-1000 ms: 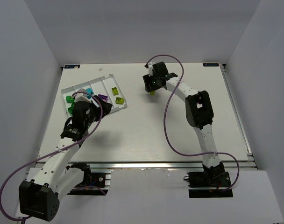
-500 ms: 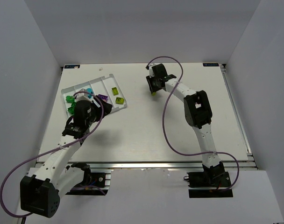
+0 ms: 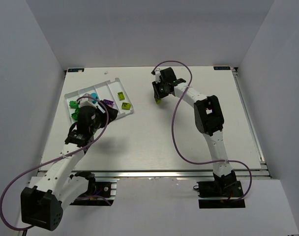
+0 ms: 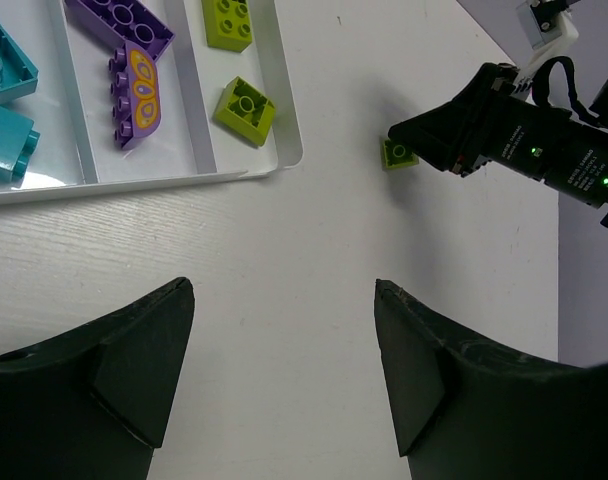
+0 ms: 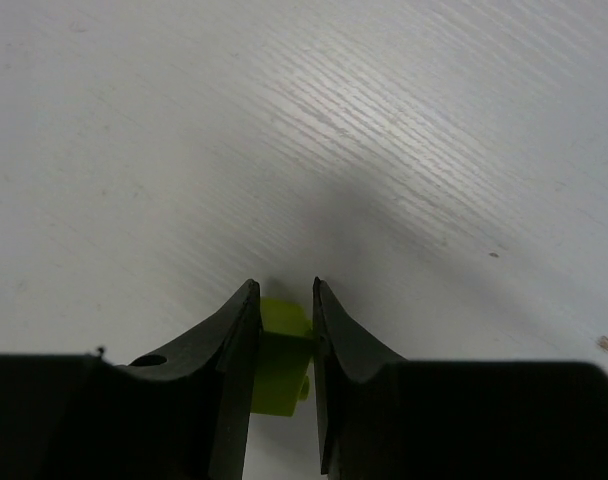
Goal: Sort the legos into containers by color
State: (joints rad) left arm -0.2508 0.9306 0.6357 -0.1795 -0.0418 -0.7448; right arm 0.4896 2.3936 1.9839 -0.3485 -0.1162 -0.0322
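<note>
I will raise my right gripper next and move it to the left in the top view, over the tray's nearest section (image 3: pixel 123 101). I will release there because that section holds yellow-green legos.
My right gripper (image 3: pixel 159 98) is shut on a yellow-green lego (image 5: pixel 281 365), which sits between its fingers just above the table; the lego also shows in the left wrist view (image 4: pixel 398 153) and the top view (image 3: pixel 159 101). The white tray (image 3: pixel 121 114) at the far left holds dark green legos (image 3: pixel 73 104), cyan ones (image 3: pixel 93 96), two purple ones (image 3: pixel 108 103) and two yellow-green ones (image 3: pixel 123 100) in separate compartments. My left gripper (image 4: pixel 284 300) is open and empty, hovering over bare table just in front of the tray (image 4: pixel 284 120).
The right arm (image 3: pixel 208 115) reaches across the back middle of the table. White walls enclose the table on the left, right and back. A purple cable loops above the right arm.
My right gripper with the yellow-green lego has shifted slightly left and nearer. The left arm has barely moved.
</note>
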